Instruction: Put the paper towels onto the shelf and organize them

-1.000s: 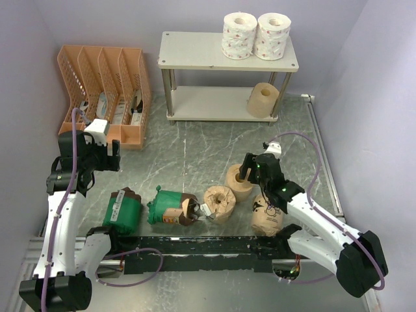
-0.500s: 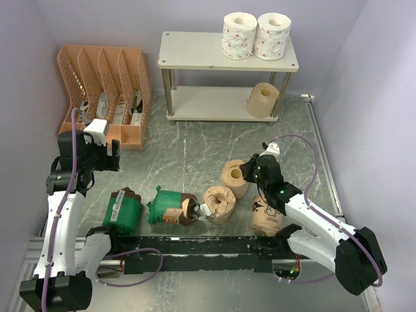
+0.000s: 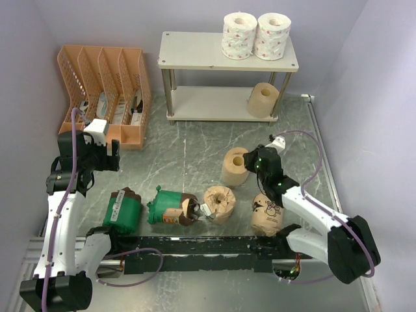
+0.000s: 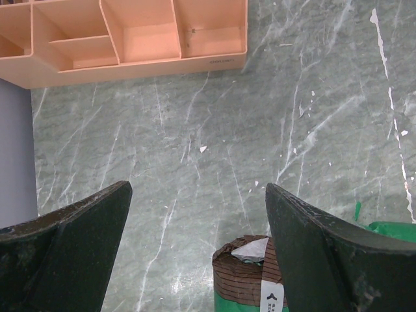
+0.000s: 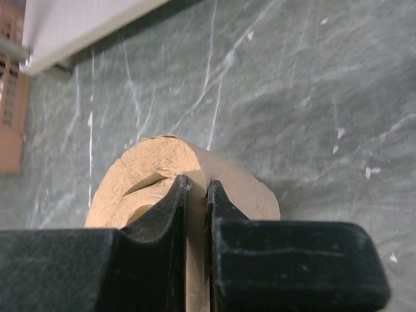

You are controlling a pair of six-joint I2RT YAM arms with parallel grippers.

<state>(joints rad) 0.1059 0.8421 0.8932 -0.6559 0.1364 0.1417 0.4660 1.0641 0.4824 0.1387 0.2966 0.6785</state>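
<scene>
Next, my right gripper carries the held roll outward onto the free space on the lower board beside its tan roll (image 3: 229, 105), then opens.
My right gripper (image 3: 250, 162) (image 5: 195, 190) is shut on the wall of a plain tan paper towel roll (image 3: 233, 166) (image 5: 159, 170), one finger inside its core hole. The shelf (image 3: 195, 53) stands at the back with two white red-specked rolls (image 3: 255, 36) on its top board and a tan roll (image 3: 262, 99) on its lower board. On the table lie a green-wrapped roll (image 3: 122, 209) (image 4: 250, 281), a second green roll (image 3: 169, 208), a tan roll (image 3: 220, 203) and a brown printed roll (image 3: 266, 216). My left gripper (image 3: 97, 156) (image 4: 198, 195) is open above the first green roll.
An orange file organizer (image 3: 104, 91) (image 4: 130, 39) stands at the back left, close to my left gripper. A corner of the shelf board (image 5: 78, 26) shows at the upper left of the right wrist view. Purple walls enclose the table on three sides.
My right gripper closed on the tan roll's wall and carried it a short way toward the shelf. The left arm has not moved.
</scene>
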